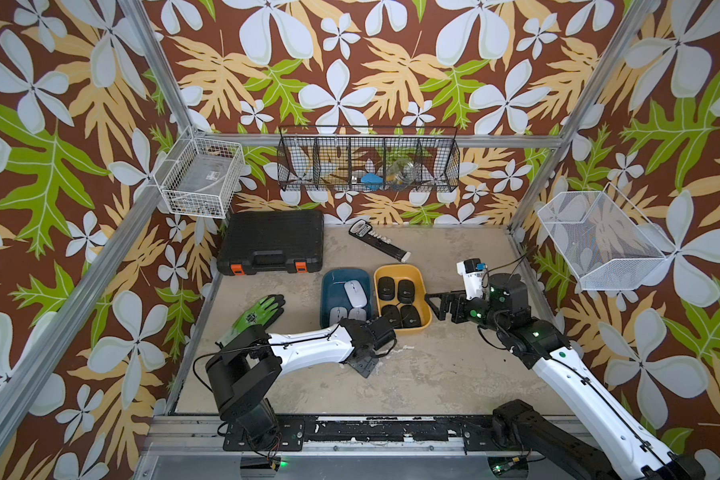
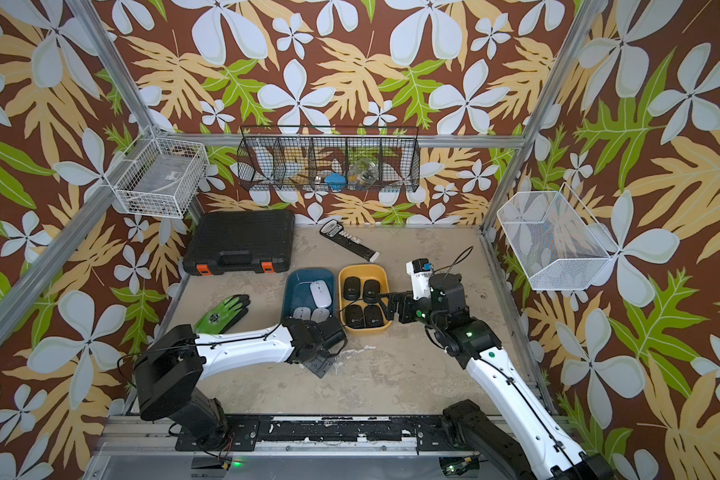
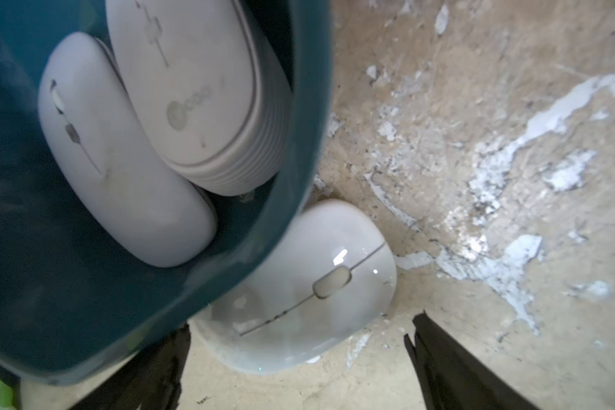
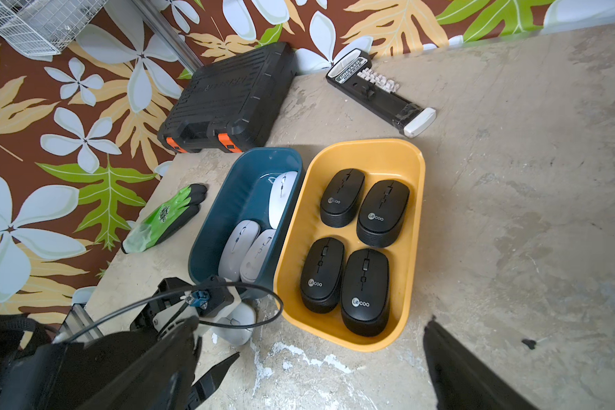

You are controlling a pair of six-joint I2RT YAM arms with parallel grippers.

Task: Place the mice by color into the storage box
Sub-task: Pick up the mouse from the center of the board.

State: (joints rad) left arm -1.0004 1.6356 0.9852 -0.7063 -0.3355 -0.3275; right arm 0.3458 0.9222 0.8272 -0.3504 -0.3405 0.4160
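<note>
The white mouse [image 3: 304,297] against the blue bin's near end gets my open left gripper down around it next, since its body lies between my fingers but still below them.
A blue bin [image 1: 329,291] holds three white mice [image 1: 355,293]. Beside it, a yellow bin [image 1: 395,270] holds several black mice [image 1: 406,291]. One more white mouse [image 3: 299,284] lies on the table against the blue bin's near end [image 3: 228,277]; the right wrist view shows it too [image 4: 237,326], and my left wrist hides it in both top views. My left gripper [image 3: 299,330] hangs low over this mouse, open, one finger on either side and nothing gripped. My right gripper [image 1: 437,305] is open and empty just right of the yellow bin [image 4: 370,152].
A black tool case [image 1: 271,241] stands at the back left and a green glove [image 1: 258,316] lies left of the blue bin. A black bar-shaped tool [image 1: 379,240] lies behind the bins. Wire baskets [image 1: 368,160] hang on the walls.
</note>
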